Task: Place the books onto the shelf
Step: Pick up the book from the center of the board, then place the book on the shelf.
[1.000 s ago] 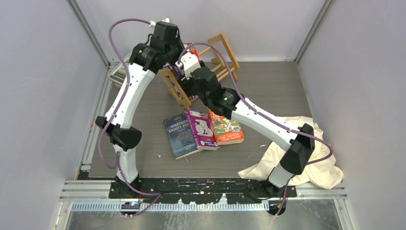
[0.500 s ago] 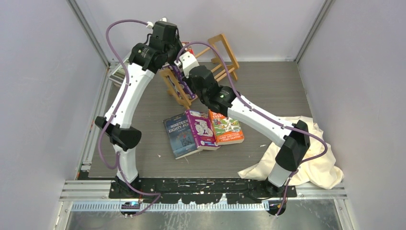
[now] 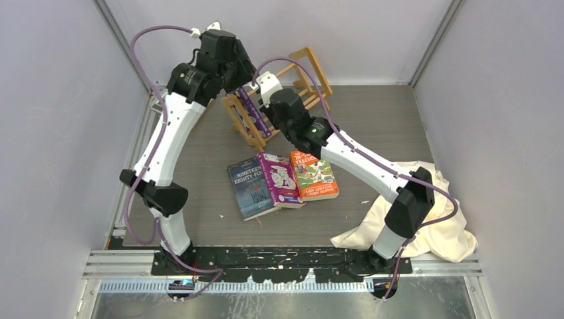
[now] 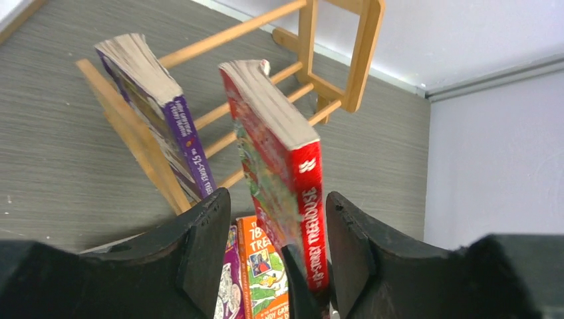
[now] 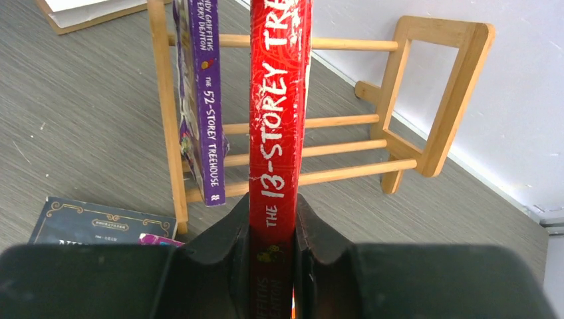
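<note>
My right gripper lowers the red book (image 5: 279, 100) onto the shelf rods beside the purple book and releases it next, since those bare rods lie below the gripper.
A red book (image 5: 279, 100) stands upright over the light-wood shelf (image 5: 439, 93), with my right gripper (image 5: 273, 226) shut on the lower end of its spine. My left gripper (image 4: 276, 246) is open around the same red book (image 4: 279, 153), a gap showing on each side. A purple book (image 5: 203, 100) leans against the shelf's near end frame. From above, both wrists crowd over the shelf (image 3: 312, 63) and hide the red book. Three more books lie flat mid-table: dark blue (image 3: 249, 189), purple-pink (image 3: 281, 179) and orange (image 3: 314, 176).
A cream cloth (image 3: 412, 219) is heaped at the right front beside the right arm's base. Larger pale books (image 5: 86, 10) are stacked beyond the shelf's left end. Grey walls close in the back and both sides.
My right gripper has shut on the red book. The left gripper has opened off it, and the left arm has drawn back to the left.
</note>
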### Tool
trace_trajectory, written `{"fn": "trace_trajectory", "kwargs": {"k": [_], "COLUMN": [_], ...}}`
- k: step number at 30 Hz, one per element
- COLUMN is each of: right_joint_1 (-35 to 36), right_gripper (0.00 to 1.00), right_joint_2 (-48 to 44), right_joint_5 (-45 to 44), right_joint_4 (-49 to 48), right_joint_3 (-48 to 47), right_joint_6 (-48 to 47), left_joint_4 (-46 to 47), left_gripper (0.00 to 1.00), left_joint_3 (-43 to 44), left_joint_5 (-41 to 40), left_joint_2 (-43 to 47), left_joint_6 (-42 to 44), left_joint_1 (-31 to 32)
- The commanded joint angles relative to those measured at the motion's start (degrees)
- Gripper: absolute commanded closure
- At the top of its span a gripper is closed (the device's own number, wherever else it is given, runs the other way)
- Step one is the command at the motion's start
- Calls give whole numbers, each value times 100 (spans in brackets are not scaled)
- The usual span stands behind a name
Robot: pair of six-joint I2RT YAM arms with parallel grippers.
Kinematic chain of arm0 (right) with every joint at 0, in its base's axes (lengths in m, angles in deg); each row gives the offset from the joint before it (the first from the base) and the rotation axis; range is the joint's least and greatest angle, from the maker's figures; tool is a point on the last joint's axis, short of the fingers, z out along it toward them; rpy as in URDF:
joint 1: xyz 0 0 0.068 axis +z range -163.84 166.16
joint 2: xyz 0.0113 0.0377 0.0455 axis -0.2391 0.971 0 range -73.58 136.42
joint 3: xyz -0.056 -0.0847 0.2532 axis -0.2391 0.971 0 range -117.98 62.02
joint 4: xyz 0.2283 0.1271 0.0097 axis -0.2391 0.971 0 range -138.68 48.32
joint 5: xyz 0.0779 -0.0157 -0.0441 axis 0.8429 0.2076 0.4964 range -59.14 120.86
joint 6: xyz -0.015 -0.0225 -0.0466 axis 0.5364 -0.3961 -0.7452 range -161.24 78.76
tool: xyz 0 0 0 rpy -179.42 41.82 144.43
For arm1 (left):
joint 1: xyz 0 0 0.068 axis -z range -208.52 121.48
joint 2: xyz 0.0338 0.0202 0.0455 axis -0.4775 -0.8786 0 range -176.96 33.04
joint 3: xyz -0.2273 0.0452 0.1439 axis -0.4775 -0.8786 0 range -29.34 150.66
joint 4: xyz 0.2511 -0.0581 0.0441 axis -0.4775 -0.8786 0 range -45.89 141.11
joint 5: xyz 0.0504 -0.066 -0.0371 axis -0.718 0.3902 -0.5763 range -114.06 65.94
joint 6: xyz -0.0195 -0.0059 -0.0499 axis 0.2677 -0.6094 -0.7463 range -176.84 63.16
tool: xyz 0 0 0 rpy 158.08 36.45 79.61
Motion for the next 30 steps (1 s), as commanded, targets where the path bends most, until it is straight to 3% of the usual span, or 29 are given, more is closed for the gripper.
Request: {"fn": "trace_trajectory", "kwargs": {"k": [1,15,21,30], "right_joint_1": [-165,-835,-939,-1052], "right_gripper": [99,99,99,99], "right_joint_2": [-438,238,713,1324], "right_joint_5": [231,1313,1690,2112], "right_joint_4": [-531,-1310,-1545,-1954], "right_joint_3": [-26,-191,-364,-539], "right_joint_6": [32,232,431,750], "left_joint_4": [447,1137,1519,1638], "left_gripper": [44,43,43,43], "left_joint_3": [-172,-2052,-2900,-3466], "left_joint_5": [-407,-933,-876,-570], "left_joint_2": [646,1793,2231,2486], "left_joint_6": [67,64,45,219], "left_joint_1": [-136,-523,-671,-969]}}
